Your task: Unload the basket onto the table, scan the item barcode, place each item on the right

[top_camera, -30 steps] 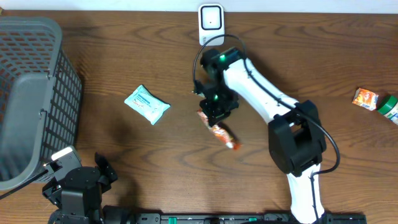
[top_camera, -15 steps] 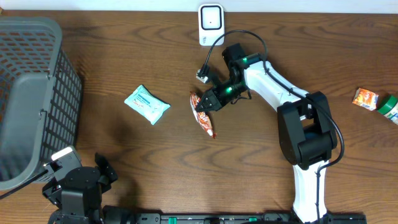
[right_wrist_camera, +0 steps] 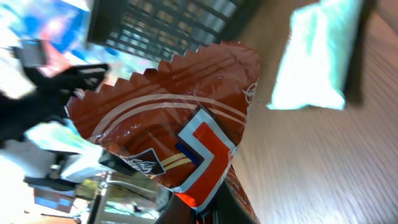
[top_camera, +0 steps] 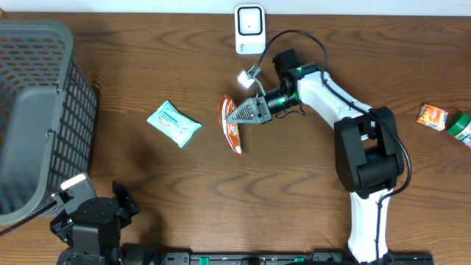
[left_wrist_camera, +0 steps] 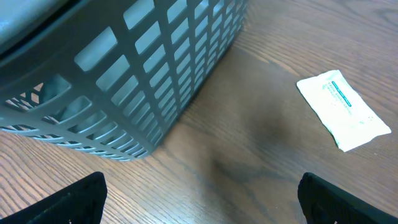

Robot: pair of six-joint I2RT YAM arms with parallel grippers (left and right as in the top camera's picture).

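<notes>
The packet is still hanging above the table. My right gripper should next move down and to the right in the overhead view and let go of the packet on bare wood.
An orange snack packet [top_camera: 230, 125] with a zigzag top edge is the item, held off the table left of centre. My right gripper [top_camera: 243, 114] is shut on one end of it and points left. The right wrist view is filled by the packet [right_wrist_camera: 168, 124], with the fingers clamped on its lower edge near my right gripper [right_wrist_camera: 211, 208]. The white barcode scanner [top_camera: 249, 28] stands at the table's back edge, up and to the right of the packet. My left gripper [left_wrist_camera: 202, 199] stands open over bare wood at the front left, holding nothing.
A grey mesh basket [top_camera: 37, 110] fills the left side, close to my left gripper's view of the basket [left_wrist_camera: 124, 74]. A pale teal wipes packet [top_camera: 174, 123] lies between basket and item. A small orange packet [top_camera: 432, 116] and a green item [top_camera: 461, 126] lie at the far right.
My right arm has swung the snack packet left and slightly back, turning it from a diagonal lie to nearly upright on edge. The left arm has not moved.
</notes>
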